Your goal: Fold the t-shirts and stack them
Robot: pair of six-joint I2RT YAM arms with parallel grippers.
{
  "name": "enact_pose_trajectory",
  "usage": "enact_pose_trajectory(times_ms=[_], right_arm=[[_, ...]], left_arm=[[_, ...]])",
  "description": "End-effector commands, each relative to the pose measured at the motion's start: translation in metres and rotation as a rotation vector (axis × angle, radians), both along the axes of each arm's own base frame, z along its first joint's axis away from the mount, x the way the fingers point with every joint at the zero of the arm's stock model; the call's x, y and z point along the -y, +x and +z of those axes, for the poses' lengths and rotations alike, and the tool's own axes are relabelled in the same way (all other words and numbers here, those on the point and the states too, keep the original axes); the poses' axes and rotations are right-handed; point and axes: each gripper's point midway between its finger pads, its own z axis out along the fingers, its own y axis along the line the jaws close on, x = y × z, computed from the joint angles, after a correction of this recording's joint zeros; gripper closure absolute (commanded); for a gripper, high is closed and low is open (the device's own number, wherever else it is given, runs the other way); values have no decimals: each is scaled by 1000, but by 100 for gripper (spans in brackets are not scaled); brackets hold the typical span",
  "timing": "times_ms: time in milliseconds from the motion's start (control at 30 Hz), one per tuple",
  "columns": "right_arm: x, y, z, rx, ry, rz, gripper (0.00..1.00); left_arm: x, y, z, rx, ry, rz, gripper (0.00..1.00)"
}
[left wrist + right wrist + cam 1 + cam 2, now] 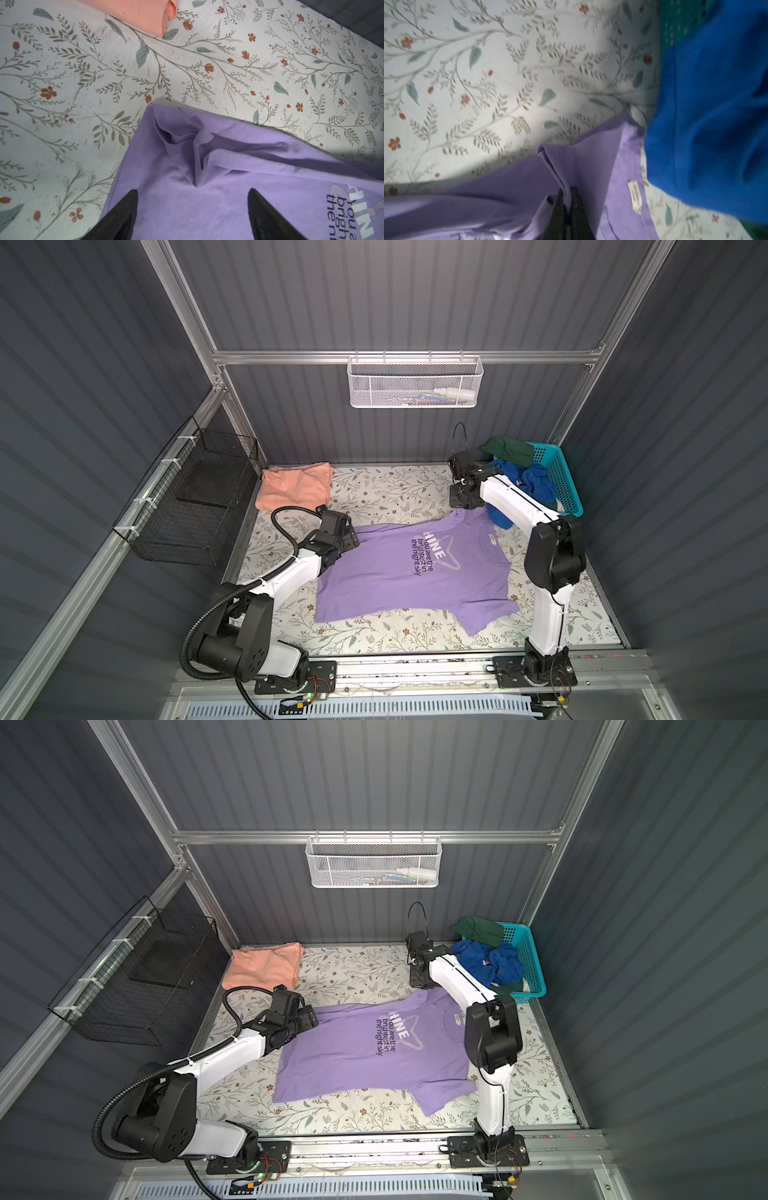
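Note:
My right gripper has the fold of the lavender t-shirt pinched. It will draw the fold back over the chest [468, 553] beside the white lettering next and release it, folding the far sleeve inward.
In both top views a lavender t-shirt [415, 572] [374, 1052] with dark and white chest lettering lies spread flat on the floral table. A salmon-orange t-shirt [295, 487] [264, 969] lies folded at the back left corner. My left gripper [351, 541] [192, 190] hovers open over the lavender shirt's far left hem corner, its fingers apart with wrinkled cloth between them. My right gripper [464, 507] [567, 188] is shut on a pinched ridge of the lavender shirt at its far edge, near the neck label.
A turquoise basket [561, 477] at the back right holds green and blue clothes. A blue garment [523, 489] [706, 114] spills out beside my right arm. A black wire basket [195, 497] hangs on the left wall. A white mesh basket [415, 381] hangs on the back rail.

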Motion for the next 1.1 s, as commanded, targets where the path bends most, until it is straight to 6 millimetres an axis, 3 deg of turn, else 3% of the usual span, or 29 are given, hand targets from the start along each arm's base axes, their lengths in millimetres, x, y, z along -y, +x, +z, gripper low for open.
enact_pose_trajectory(times_ms=[0, 100, 133, 200, 333, 433, 533, 567, 600, 700, 800, 900, 1000, 1067], right_arm=[[2, -25, -27, -23, 50, -86, 100], [-2, -45, -39, -11, 91, -121, 100], [-4, -52, -43, -10, 101, -122, 92], [-6, -64, -50, -10, 116, -130, 91], [5, -90, -60, -20, 117, -186, 91], [12, -105, -63, -29, 125, -215, 77], [15, -118, -65, -43, 142, -225, 78], [16, -121, -65, -46, 149, -224, 72], [15, -123, -65, -45, 158, -222, 61], [15, -127, -59, -34, 174, -213, 60], [14, -127, -55, -22, 209, -206, 49], [16, -130, -49, -19, 214, -208, 48], [31, -138, -37, 12, 164, -239, 44], [43, -145, -26, 54, 141, -249, 35]], left_arm=[[-6, -14, -7, -21, -7, 21, 16], [-6, -17, -11, -36, -7, 16, 14], [-6, -18, -12, -45, -1, 12, 13], [-6, -17, -11, -48, 4, 6, 13], [-7, -19, -11, -43, -5, 14, 13], [-6, -20, -10, -32, -20, 22, 13], [-5, -19, -11, -26, -33, 22, 13], [-4, -19, -11, -22, -39, 19, 13], [-4, -19, -11, -19, -42, 19, 13], [-2, -18, -10, -4, -52, 14, 13], [0, -14, -7, 6, -58, 5, 12], [4, -11, 0, 16, -67, -7, 12], [3, -8, 5, 32, -56, -8, 10], [1, -3, 5, 32, -31, -5, 9]])
